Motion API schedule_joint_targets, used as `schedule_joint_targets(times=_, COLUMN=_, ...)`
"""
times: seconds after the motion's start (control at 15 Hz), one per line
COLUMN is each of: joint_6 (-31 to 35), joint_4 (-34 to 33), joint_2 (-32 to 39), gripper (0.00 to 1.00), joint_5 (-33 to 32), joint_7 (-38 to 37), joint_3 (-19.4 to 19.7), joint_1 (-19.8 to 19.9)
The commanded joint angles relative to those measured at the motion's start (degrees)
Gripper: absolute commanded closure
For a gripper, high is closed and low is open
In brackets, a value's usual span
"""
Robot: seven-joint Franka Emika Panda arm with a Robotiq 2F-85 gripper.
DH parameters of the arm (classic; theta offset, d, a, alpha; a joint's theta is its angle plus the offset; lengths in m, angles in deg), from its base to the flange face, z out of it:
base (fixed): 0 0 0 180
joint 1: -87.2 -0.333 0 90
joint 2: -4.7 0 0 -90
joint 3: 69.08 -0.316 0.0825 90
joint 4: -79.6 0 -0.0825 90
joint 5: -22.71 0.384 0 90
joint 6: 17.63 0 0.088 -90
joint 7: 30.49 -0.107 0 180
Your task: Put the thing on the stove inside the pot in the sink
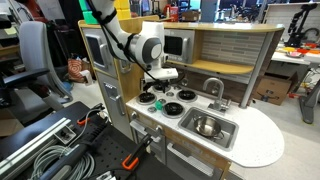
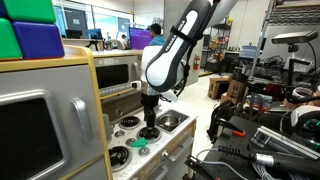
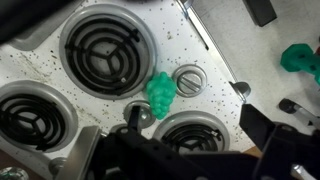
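Observation:
The small green toy lies below the gripper among the burners, so the robot needs to lower the open fingers around its knobbly body (image 2: 139, 143) (image 3: 161, 95), since the gap between the fingers is wider than the toy.
The thing (image 3: 160, 92) is a small knobbly green toy lying on the white stove (image 3: 215, 75) between the four black burners. It also shows in an exterior view (image 2: 138, 143). My gripper (image 3: 193, 117) is open and empty; it hangs just above the stove with its dark fingers on either side of a near burner (image 3: 188, 132), and the thing lies just beyond the fingertips, closer to one of them. In both exterior views the gripper (image 1: 156, 92) (image 2: 148, 128) points straight down over the burners. The steel pot (image 1: 206, 126) sits in the sink (image 1: 228, 124).
A curved grey faucet (image 1: 213, 88) stands behind the sink. A toy microwave (image 1: 176, 45) and shelf sit behind the stove. A small silver disc (image 3: 188, 80) lies beside the thing. Another green item (image 3: 300, 58) shows at the wrist view's edge.

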State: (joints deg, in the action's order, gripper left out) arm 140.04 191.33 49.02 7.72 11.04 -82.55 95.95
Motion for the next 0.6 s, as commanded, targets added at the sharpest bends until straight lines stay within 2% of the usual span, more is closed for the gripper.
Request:
schedule_joint_targets(times=0.0, joint_6=3.43, joint_4=-3.95, joint_2=4.51, gripper=0.0, joint_5=-0.13, joint_7=-4.2, joint_3=4.37, joint_1=-4.8)
schedule_joint_targets(times=0.27, joint_6=3.42, joint_4=-8.57, joint_2=9.77, gripper=0.0, joint_5=-1.02, joint_7=-5.9, joint_3=5.87, joint_1=-7.34)
schedule_joint_targets(times=0.53, joint_6=4.29, joint_4=-12.54, joint_2=13.47, gripper=0.0, joint_5=-1.04, joint_7=-6.64, joint_3=5.77, joint_1=-8.06)
